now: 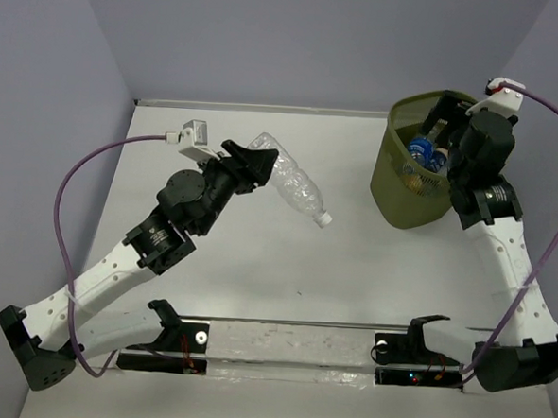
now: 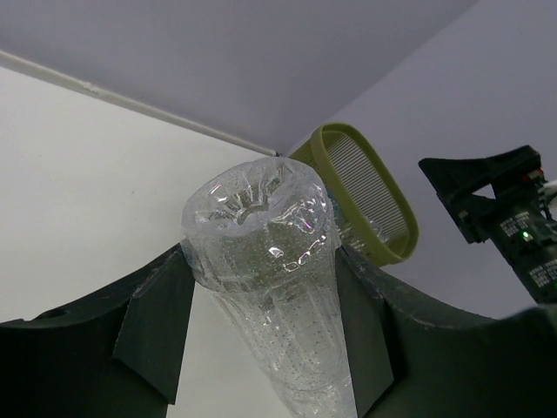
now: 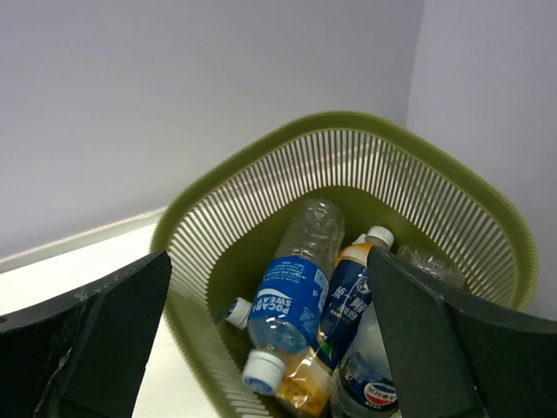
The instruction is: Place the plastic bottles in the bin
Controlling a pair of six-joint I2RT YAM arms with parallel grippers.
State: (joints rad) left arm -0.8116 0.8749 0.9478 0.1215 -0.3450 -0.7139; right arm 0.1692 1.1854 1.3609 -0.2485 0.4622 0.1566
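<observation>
Next, my left gripper will swing the bottle over the bin's rim and release it, since the bin's opening (image 1: 426,133) (image 2: 370,196) lies outward and to its right in the top view.
My left gripper (image 1: 255,167) is shut on a clear, label-less plastic bottle (image 1: 295,184) with a white cap, held above the table with its cap pointing right and down. In the left wrist view the bottle's base (image 2: 261,218) sticks up between the fingers (image 2: 152,326). The olive-green bin (image 1: 391,183) stands at the far right and holds several bottles (image 3: 291,300), blue-labelled and one orange-filled. My right gripper (image 1: 445,120) hangs open and empty over the bin's mouth; its fingers (image 3: 113,322) frame the bin (image 3: 218,218).
The bin's rim also shows in the left wrist view (image 2: 383,209), beyond the held bottle. Lavender walls close the table at the back and sides. A metal rail (image 1: 290,340) with two mounts runs along the near edge.
</observation>
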